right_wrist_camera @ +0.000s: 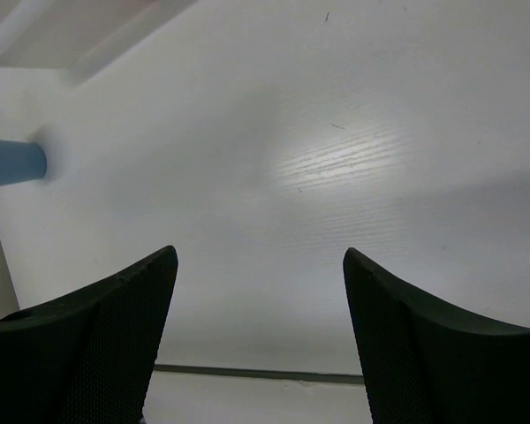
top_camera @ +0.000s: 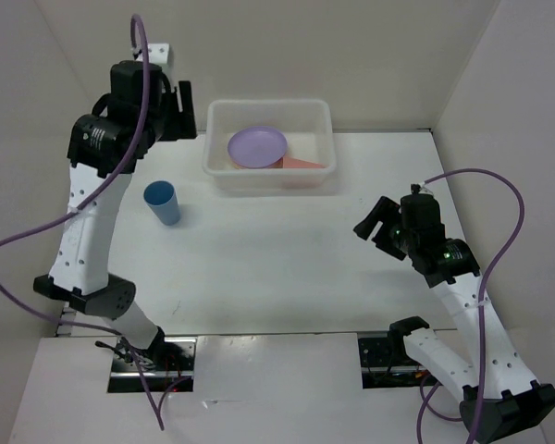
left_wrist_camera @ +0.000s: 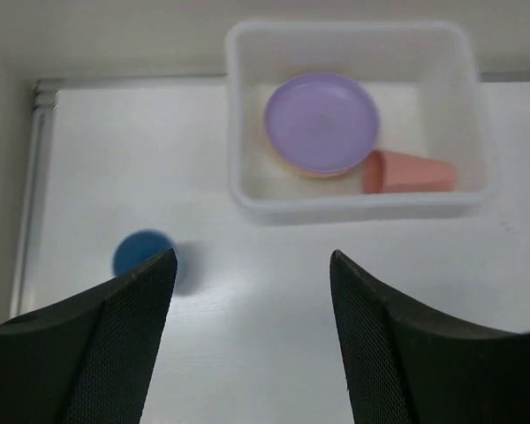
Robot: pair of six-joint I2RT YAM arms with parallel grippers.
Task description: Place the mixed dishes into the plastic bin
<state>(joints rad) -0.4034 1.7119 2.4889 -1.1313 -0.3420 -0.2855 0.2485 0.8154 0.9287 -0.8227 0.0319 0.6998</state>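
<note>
Next, my left gripper should lower sideways onto the blue cup's rim (top_camera: 146, 194) (left_wrist_camera: 116, 258) by the metal piece, since that lies below it and to the left in the top view.
The translucent white plastic bin (top_camera: 220, 166) (left_wrist_camera: 247, 199) stands at the back of the table. Inside it a purple plate (top_camera: 257, 145) (left_wrist_camera: 321, 122) lies on top, with a thin orange edge showing under it. A salmon-red cup (top_camera: 303, 163) (left_wrist_camera: 409, 172) lies on its side beside the plate. A blue cup (top_camera: 162, 203) (left_wrist_camera: 141, 251) (right_wrist_camera: 13, 162) stands on the table, left of and nearer than the bin. My left gripper (top_camera: 185, 113) (left_wrist_camera: 252, 265) hangs high, left of the bin, open and empty. My right gripper (top_camera: 375, 228) (right_wrist_camera: 261, 265) hovers open and empty over bare table to the right.
White walls close in the table at the back and on both sides. A metal strip (left_wrist_camera: 31, 194) runs along the table's left edge. Purple cables (top_camera: 499, 231) loop out from both arms.
</note>
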